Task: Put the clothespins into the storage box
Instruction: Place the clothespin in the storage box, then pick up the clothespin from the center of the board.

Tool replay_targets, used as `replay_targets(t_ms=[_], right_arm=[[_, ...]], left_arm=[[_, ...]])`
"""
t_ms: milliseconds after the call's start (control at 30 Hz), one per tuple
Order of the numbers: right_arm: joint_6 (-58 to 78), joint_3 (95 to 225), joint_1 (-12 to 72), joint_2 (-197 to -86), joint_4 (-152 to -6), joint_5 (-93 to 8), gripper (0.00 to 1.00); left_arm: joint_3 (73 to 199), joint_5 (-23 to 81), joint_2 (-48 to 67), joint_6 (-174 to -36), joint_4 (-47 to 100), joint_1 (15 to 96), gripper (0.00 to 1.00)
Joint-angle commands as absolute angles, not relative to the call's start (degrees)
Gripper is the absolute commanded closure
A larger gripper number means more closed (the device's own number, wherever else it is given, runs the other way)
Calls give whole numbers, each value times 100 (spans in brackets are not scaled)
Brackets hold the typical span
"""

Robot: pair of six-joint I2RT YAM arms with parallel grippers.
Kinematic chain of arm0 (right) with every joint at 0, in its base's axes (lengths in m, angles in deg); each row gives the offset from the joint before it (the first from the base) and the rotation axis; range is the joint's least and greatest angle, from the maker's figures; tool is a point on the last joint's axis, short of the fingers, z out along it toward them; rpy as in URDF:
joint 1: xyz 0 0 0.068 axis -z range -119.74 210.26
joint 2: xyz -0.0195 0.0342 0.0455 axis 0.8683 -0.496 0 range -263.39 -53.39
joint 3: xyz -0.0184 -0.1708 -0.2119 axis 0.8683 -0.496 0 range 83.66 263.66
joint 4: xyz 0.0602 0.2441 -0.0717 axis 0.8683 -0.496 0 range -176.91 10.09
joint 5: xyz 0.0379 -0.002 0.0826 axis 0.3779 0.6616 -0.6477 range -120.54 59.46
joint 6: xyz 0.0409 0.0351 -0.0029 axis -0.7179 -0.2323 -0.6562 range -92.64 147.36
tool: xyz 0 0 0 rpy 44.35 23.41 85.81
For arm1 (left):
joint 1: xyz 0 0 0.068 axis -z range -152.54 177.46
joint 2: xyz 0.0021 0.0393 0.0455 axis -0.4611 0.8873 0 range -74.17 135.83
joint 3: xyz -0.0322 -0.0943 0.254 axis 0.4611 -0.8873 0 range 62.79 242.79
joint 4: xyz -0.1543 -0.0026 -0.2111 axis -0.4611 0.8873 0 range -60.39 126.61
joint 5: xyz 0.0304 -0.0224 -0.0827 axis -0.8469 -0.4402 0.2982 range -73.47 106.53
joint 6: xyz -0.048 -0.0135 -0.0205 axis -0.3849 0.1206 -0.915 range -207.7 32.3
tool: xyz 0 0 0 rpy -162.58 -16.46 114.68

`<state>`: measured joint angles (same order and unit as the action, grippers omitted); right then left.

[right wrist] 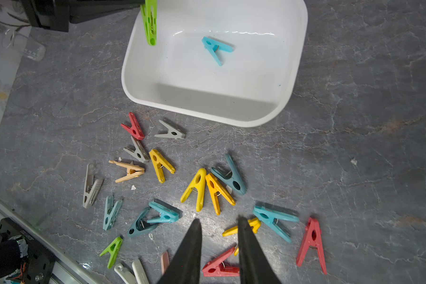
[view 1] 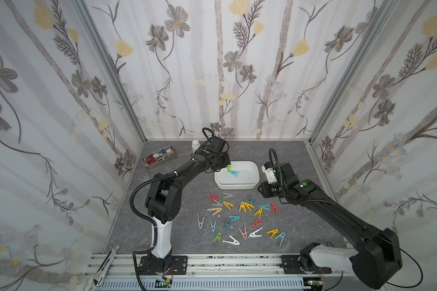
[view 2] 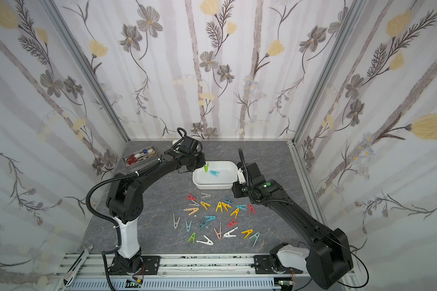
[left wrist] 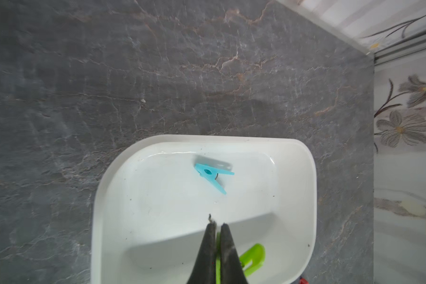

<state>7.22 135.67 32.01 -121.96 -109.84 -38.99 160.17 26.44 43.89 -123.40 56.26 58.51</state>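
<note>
The bare box bottom [view 1: 229, 176] [left wrist: 198, 195] beside the light-blue clothespin is below my left gripper. My left gripper should lower the green clothespin there next and let go of it inside the box's rim.
The white storage box [view 1: 252, 186] [view 2: 212, 187] stands at the back middle of the table. One light-blue clothespin [view 1: 234, 173] [left wrist: 213, 175] [right wrist: 217, 48] lies flat inside it. My left gripper [left wrist: 217, 225] [view 1: 224, 163] hangs over the box's left end, shut on a green clothespin [view 1: 228, 168] [view 2: 206, 167] [left wrist: 253, 255] [right wrist: 150, 24] that hangs downward above the box floor. Several loose clothespins [view 1: 242, 214] [view 2: 220, 216] in many colours lie scattered on the table in front of the box. My right gripper [right wrist: 218, 220] hovers open above that pile, over a red clothespin [right wrist: 220, 264], with nothing between its fingers.
A narrow metal tray [view 1: 159, 156] with scissors and pens sits at the back left, with a small white bottle [view 1: 195, 144] beside it. A glass beaker [right wrist: 25, 46] lies near the left wall. Patterned walls close three sides; a metal rail [view 1: 212, 262] runs along the front.
</note>
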Motion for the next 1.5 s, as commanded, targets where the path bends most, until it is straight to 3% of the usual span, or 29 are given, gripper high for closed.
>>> replay_targets(t_ms=[0,233,367,767,933,1100,1267,1467], right_arm=[[276,13257,3245,-12015,-10872,-4005,72],[-369,12343,3236,-11814,-10540,-4250,71],[-589,11917,3224,-11539,-10410,-4087,66],[-602,11870,3160,-11750,-10215,-4065,65],[-599,11870,3061,-11828,-10106,-3895,64],[-517,12103,2822,-12394,-10178,-3823,63],[-982,12013,2133,-12485,-10293,-3304,62],[-1480,11667,2010,-12137,-10477,-3026,63]], left_arm=[[16246,2605,4668,-12173,5581,5874,99],[16363,2428,5040,-12079,5611,5940,97],[16302,2236,5072,-11975,5623,5972,90],[16043,2340,4767,-11787,5296,5974,62],[15852,2519,4448,-11650,5072,5980,59],[15455,2413,3900,-11467,4883,5993,49],[14828,2264,3195,-11463,4658,5997,49],[14119,2317,2501,-11546,4378,5998,49]])
